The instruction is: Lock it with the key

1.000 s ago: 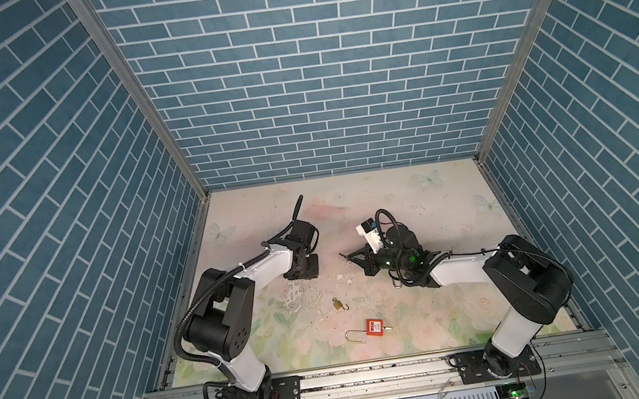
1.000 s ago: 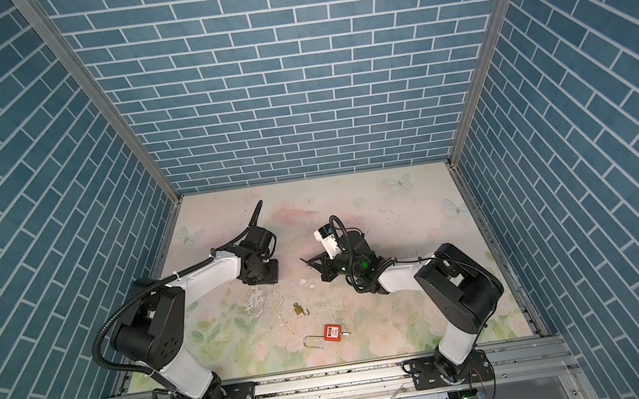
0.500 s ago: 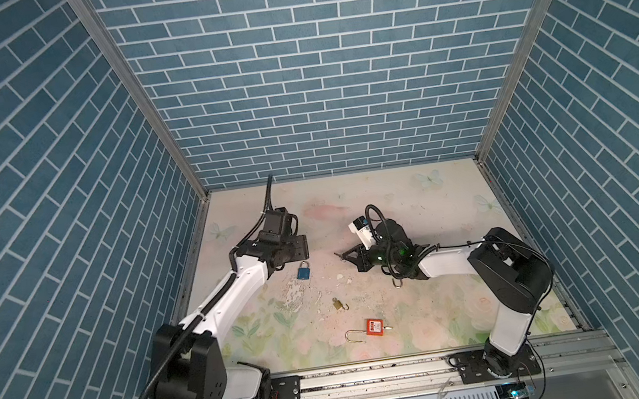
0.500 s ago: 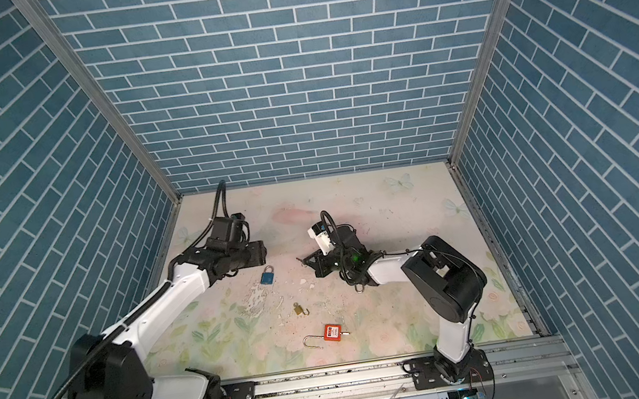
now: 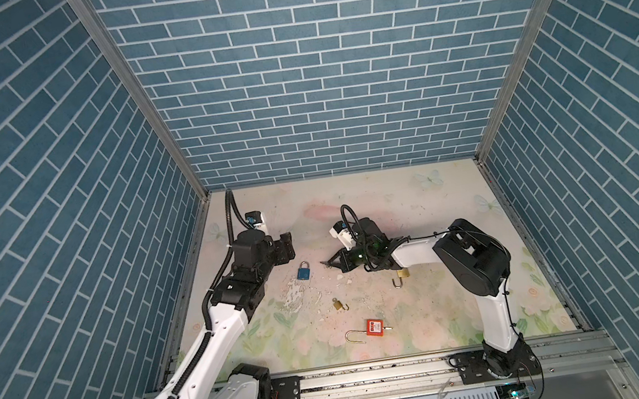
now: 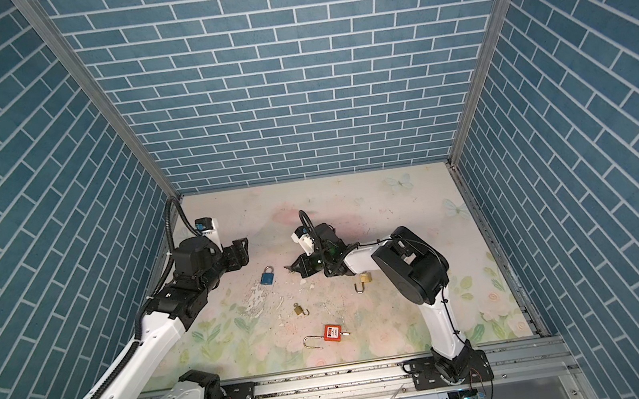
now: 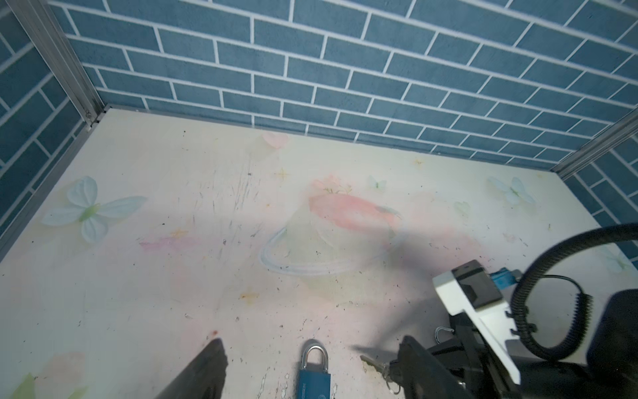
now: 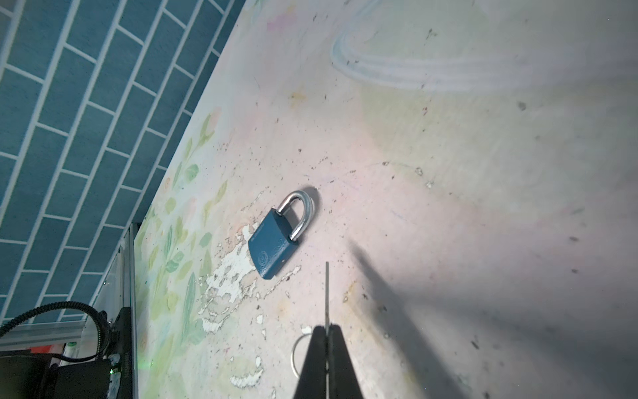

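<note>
Both shackle legs are already seated, so my right gripper should next move down toward the blue padlock and release the key on the tabletop (image 5: 313,271) (image 8: 297,263) just beside the padlock's body.
A blue padlock (image 5: 304,272) (image 6: 268,277) lies flat on the floral table, both legs of its silver shackle (image 8: 301,210) seated in the body. Nothing touches it. My left gripper (image 5: 285,247) (image 7: 311,342) hangs open above and to the left of the padlock (image 7: 314,374), nothing between its fingers (image 7: 209,366). My right gripper (image 5: 329,263) (image 8: 326,328) is low over the table just right of the padlock (image 8: 274,243), shut on the key (image 8: 327,293). The blade sticks out past the tips and a key ring (image 8: 297,349) hangs beside them.
A small brass padlock (image 5: 339,305) with its shackle open lies nearer the front. A red padlock (image 5: 373,327) with a long open shackle lies in front of it. Another brass padlock (image 5: 402,275) sits under the right forearm. The table covering is peeled (image 5: 294,294) by the blue padlock.
My left gripper has opened, let go of the blue padlock and drawn back up and to the left, leaving it flat on the table. The right gripper keeps the key, shifting slightly.
</note>
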Robot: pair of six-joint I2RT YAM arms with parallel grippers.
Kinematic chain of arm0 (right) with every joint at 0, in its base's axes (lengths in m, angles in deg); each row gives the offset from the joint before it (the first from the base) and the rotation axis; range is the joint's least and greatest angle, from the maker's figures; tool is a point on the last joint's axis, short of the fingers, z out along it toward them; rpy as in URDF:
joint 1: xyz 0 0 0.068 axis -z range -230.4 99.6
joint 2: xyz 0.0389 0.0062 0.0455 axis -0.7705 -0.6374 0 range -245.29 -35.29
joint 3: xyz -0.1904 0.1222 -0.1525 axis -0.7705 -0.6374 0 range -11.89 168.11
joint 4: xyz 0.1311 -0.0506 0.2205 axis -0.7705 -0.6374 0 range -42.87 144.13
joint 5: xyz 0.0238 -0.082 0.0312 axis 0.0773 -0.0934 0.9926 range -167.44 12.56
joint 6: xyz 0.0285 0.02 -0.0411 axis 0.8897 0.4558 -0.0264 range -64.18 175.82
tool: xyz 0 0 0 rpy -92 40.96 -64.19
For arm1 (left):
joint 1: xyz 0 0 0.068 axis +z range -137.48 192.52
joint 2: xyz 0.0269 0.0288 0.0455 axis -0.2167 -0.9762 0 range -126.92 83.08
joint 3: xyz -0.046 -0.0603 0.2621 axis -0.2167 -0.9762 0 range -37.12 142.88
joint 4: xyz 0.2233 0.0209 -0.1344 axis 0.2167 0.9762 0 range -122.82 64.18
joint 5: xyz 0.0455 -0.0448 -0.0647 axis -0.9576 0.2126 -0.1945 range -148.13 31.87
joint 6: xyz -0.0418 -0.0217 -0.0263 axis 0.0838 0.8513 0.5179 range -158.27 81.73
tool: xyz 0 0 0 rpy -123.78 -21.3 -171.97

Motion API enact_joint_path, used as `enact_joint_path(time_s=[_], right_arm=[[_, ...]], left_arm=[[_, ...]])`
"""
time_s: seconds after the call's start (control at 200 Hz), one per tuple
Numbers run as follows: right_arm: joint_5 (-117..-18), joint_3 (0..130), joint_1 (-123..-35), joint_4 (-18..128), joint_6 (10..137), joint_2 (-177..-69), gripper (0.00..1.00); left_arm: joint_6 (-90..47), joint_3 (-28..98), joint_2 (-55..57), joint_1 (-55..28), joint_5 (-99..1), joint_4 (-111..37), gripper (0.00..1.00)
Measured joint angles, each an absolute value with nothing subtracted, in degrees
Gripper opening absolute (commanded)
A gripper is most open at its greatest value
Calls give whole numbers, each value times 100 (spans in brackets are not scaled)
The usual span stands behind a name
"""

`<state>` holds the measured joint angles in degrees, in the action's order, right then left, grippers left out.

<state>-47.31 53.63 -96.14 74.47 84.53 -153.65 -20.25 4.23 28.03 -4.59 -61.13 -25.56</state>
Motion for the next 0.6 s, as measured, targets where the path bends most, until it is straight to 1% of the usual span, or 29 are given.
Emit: enact_joint_path(time_s=[0.135,0.595], right_arm=[[-4650,5665,-9695,7301,8457,-15610,0],[-4558,6198,-9837,7218,8741,-16073,0]], left_arm=[[-2032,208,3063,-459,-6161,-2870,84],[-2034,195,3179,-498,-6155,-3139,85]])
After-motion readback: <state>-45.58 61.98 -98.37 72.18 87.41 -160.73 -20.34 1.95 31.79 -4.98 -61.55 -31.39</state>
